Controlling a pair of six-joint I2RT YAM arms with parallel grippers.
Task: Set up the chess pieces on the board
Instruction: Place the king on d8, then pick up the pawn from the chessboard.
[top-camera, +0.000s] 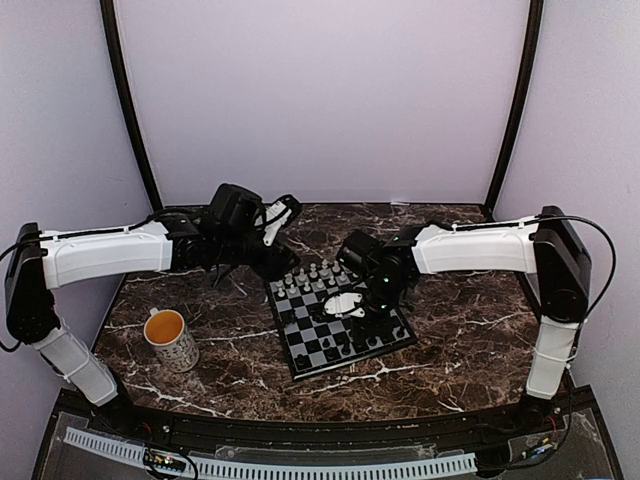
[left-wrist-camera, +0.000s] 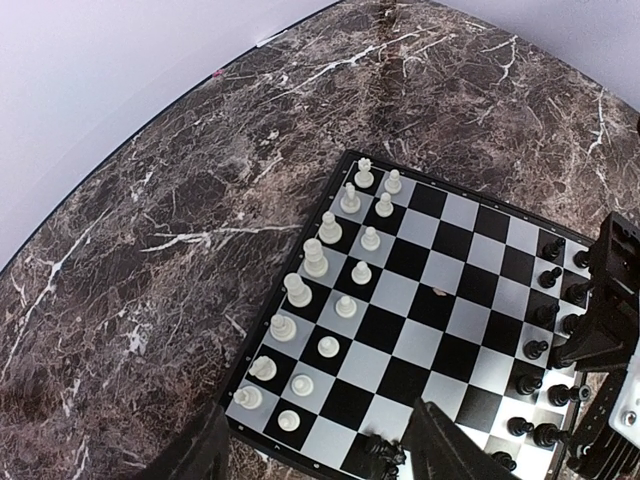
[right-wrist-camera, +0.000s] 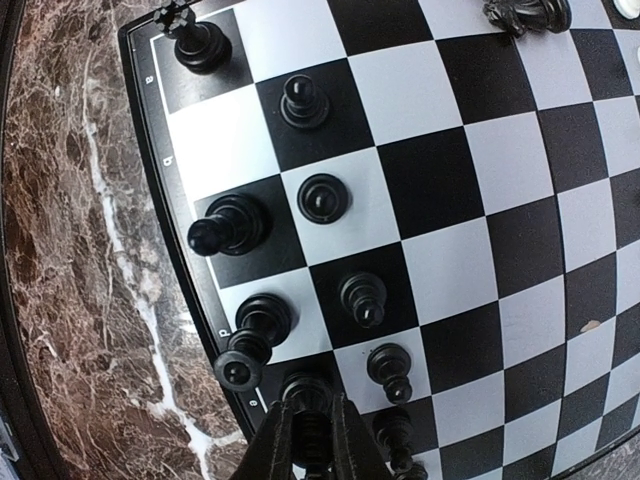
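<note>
My left gripper moves back and down onto the tipped black piece at the board's rim (top-camera: 289, 319) (left-wrist-camera: 391, 461) next.
The board (top-camera: 315, 320) lies at the table's middle, with white pieces (top-camera: 310, 275) along its far side and black pieces (top-camera: 330, 352) along its near side. The left wrist view shows the board (left-wrist-camera: 420, 300) with the white pieces (left-wrist-camera: 315, 260) in two upright rows. A black piece (left-wrist-camera: 385, 455) lies tipped on the board's left edge. My left gripper (left-wrist-camera: 315, 450) hovers open above that edge, and the tipped piece is beside its right finger (left-wrist-camera: 445, 450). My right gripper (right-wrist-camera: 310, 440) is shut on a black piece (right-wrist-camera: 306, 390) at the board's rim row (right-wrist-camera: 200, 290). Other black pieces (right-wrist-camera: 325, 197) stand near it.
A patterned mug (top-camera: 172, 340) with a yellow inside stands on the marble table (top-camera: 470, 340) left of the board. The two arms meet over the board: the left gripper (top-camera: 278, 262) at its left-back corner, the right gripper (top-camera: 374, 318) over the middle of its near edge.
</note>
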